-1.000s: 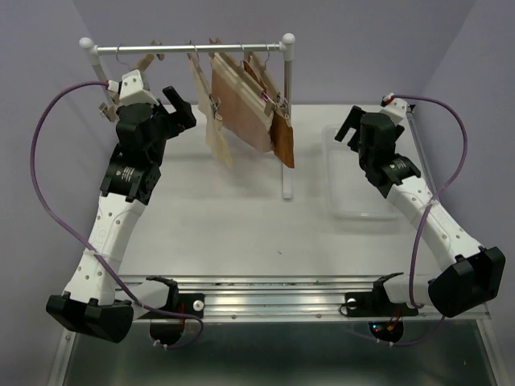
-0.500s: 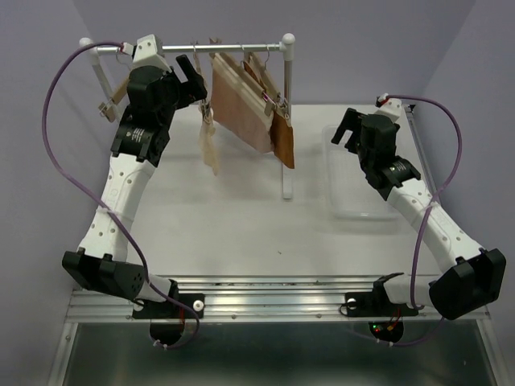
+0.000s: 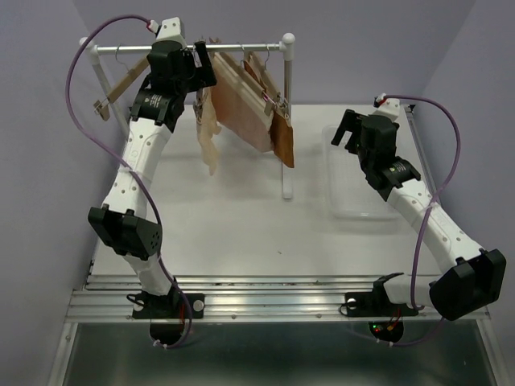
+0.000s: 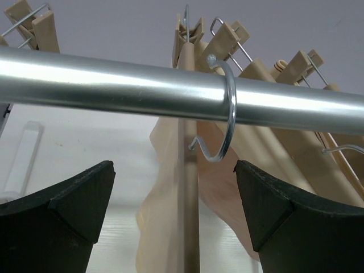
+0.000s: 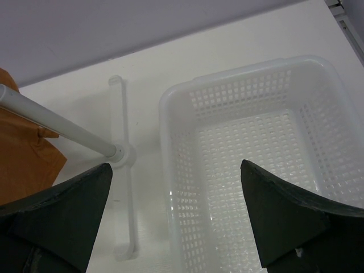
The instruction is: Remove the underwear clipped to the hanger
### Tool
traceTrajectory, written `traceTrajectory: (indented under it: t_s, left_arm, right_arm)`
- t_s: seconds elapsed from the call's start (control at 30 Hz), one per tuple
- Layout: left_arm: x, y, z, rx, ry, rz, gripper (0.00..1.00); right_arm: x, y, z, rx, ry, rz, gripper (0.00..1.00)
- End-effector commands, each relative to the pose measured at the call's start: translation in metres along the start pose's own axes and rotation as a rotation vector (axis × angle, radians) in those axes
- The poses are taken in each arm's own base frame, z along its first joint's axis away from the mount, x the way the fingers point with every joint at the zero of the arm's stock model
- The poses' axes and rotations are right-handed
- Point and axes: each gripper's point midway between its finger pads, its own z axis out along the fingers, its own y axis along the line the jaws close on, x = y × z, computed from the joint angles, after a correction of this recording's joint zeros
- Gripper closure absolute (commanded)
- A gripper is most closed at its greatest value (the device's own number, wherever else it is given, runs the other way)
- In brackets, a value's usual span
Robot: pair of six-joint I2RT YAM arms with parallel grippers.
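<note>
I need to move my left gripper in toward the hanger's bar, so that the bar is between its open fingers, before I close on the wooden clip hanger by its metal hook.
Three pieces of underwear hang from wooden clip hangers on a silver rail: pale cream, dusty pink and rust brown. My left gripper is open, raised to the rail just above the cream piece. In the left wrist view the rail crosses above my open left gripper. A metal hanger hook and the cream underwear lie between the fingers, untouched. My right gripper is open and empty over the basket.
An empty wooden clip hanger hangs at the rail's left end. The rack's right post stands between the underwear and the white mesh basket. The right wrist view shows the rack foot and an edge of rust fabric.
My left arm has moved level to the right and toward the back, from beside the empty left hanger to the rail above the cream underwear. The right arm has hardly moved.
</note>
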Motion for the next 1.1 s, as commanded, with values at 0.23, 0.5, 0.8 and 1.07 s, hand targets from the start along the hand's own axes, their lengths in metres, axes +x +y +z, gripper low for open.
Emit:
traceTrajectory:
  t_s: [0.23, 0.5, 0.8, 1.07]
  left_arm:
    - [-0.015, -0.005, 0.009, 0.013, -0.018, 0.092, 0.1]
    - [-0.005, 0.001, 0.013, -0.007, 0.001, 0.104, 0.37]
    - [-0.004, 0.002, 0.013, -0.001, -0.004, 0.141, 0.8]
    - [-0.012, -0.001, 0.01, 0.025, -0.045, 0.188, 1.0]
  right_arm:
    - [-0.012, 0.009, 0.0, -0.038, -0.043, -0.012, 0.0]
    - [-0.011, 0.011, 0.0, -0.046, -0.039, -0.022, 0.0]
    - [-0.011, 0.01, -0.001, -0.049, -0.04, -0.032, 0.0]
    - [-0.014, 0.01, -0.003, -0.051, -0.046, -0.032, 0.0]
